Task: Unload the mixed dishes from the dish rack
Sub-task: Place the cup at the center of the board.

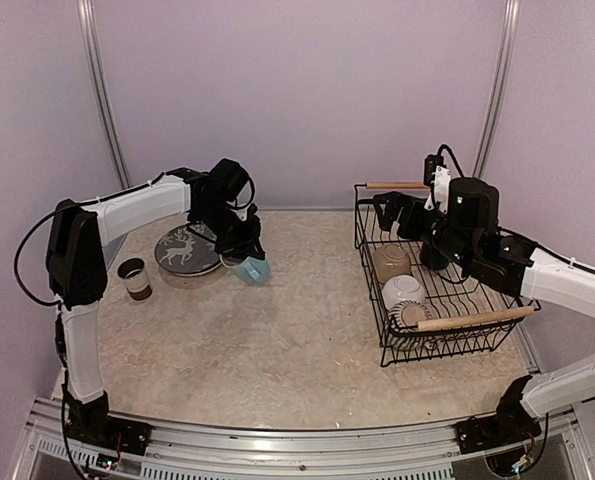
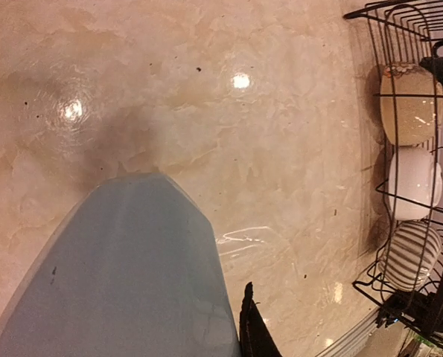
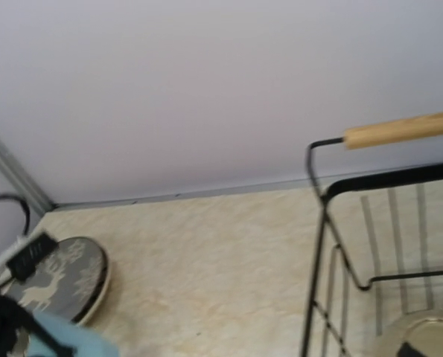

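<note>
The light blue mug goes down with my left gripper next and tilts upright. The gripper then releases it on the bare tabletop (image 1: 248, 295) beside the deer plate, which lies clear below.
My left gripper (image 1: 245, 257) is shut on a light blue mug (image 1: 255, 269) low over the table, just right of the dark deer-pattern plate (image 1: 186, 248). In the left wrist view the mug (image 2: 124, 275) fills the lower left, with one dark finger (image 2: 254, 327) beside it. The black wire dish rack (image 1: 368, 243) stands on the right and holds a beige bowl (image 1: 391, 262), a white bowl (image 1: 405, 291) and a striped grey mug (image 1: 413, 315). My right gripper (image 1: 397, 214) hovers open over the rack's far end with nothing in it. One of its dark fingertips shows at the bottom right edge of the right wrist view.
A brown-white cup (image 1: 134, 279) stands left of the deer plate. The rack's wooden handles lie at its far end (image 1: 397, 185) and near end (image 1: 474, 320). In the right wrist view the far handle (image 3: 403, 128) is close by. Purple walls enclose the table.
</note>
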You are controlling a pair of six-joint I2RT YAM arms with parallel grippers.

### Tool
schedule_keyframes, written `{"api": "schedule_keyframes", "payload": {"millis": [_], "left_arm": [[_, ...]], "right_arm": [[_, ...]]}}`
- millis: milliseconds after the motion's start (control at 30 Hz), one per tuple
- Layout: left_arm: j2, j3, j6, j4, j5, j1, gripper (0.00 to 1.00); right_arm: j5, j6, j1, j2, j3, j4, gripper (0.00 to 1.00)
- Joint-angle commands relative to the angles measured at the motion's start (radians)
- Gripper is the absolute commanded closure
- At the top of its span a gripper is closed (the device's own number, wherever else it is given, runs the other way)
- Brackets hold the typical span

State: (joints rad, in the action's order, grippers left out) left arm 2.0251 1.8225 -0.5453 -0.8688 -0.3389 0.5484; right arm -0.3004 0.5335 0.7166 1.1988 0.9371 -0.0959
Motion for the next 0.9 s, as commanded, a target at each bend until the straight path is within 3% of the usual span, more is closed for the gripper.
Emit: {"api": "schedule_keyframes", "payload": {"millis": [0,267,567,600,733,867], "left_arm": [[0.04,0.038,0.068,-0.089,0.125,0.01,1.0],[0.09,0.084,0.099,-0.144,0.227,0.01,0.98],[0.124,0.09,0.086,-0.142,0.129,0.011,0.85],[0.122,0.09,0.09,-0.141,0.119,0.01,0.82],[0.104,0.076,0.097,-0.128,0.115,0.01,0.55],[0.077,0.061,0.099,-0.112,0.104,0.01,0.4]], "right_arm": [[-0.089,-0.027,-0.01,-0.045,-0.024,0.085,0.0],[-0.097,-0.021,-0.011,-0.08,-0.064,0.099,0.0],[-0.1,-0.019,-0.011,-0.109,-0.086,0.08,0.0],[-0.102,-0.021,-0.012,-0.111,-0.085,0.084,0.0],[-0.117,-0.022,-0.012,-0.121,-0.088,0.09,0.0],[-0.124,-0.03,-0.014,-0.127,-0.086,0.1,0.0]]}}
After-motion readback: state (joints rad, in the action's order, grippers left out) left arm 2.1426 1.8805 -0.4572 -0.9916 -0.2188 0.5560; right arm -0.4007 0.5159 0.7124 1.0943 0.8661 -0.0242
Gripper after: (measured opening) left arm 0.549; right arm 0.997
